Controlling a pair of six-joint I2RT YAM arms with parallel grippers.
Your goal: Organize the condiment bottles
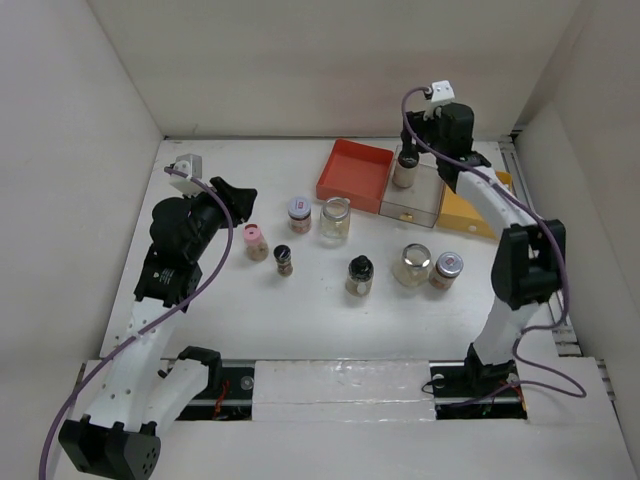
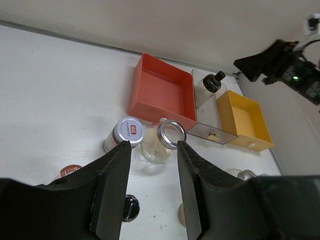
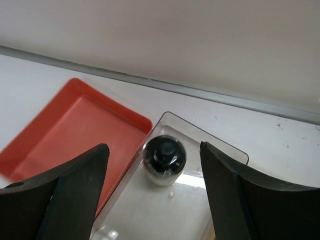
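My right gripper moves back and down onto the black cap beside the second glass jar next, since one black-capped bottle already stands in the clear tray [image 1: 420, 205].
A black-capped bottle [image 1: 405, 168] stands in the clear tray [image 1: 420, 205]. My right gripper [image 1: 414, 146] hovers above it, open and empty. In the right wrist view the bottle [image 3: 164, 159] sits between the spread fingers [image 3: 80, 180], apart from both. On the table stand a pink-capped bottle [image 1: 255, 241], a small black-capped bottle [image 1: 284, 260], a silver-lidded jar [image 1: 299, 213], a clear glass jar [image 1: 335, 220], another black-capped bottle [image 1: 359, 275], a second glass jar [image 1: 414, 264] and a second lidded jar [image 1: 446, 270]. My left gripper [image 1: 238, 194] is open and empty, above and left of the pink-capped bottle.
The red tray [image 1: 355, 170] lies left of the clear tray and the yellow tray [image 1: 472, 212] lies right of it, all at the back. White walls enclose the table on three sides. In the left wrist view the silver-lidded jar [image 2: 128, 132] and the glass jar [image 2: 162, 145] lie ahead of the fingers.
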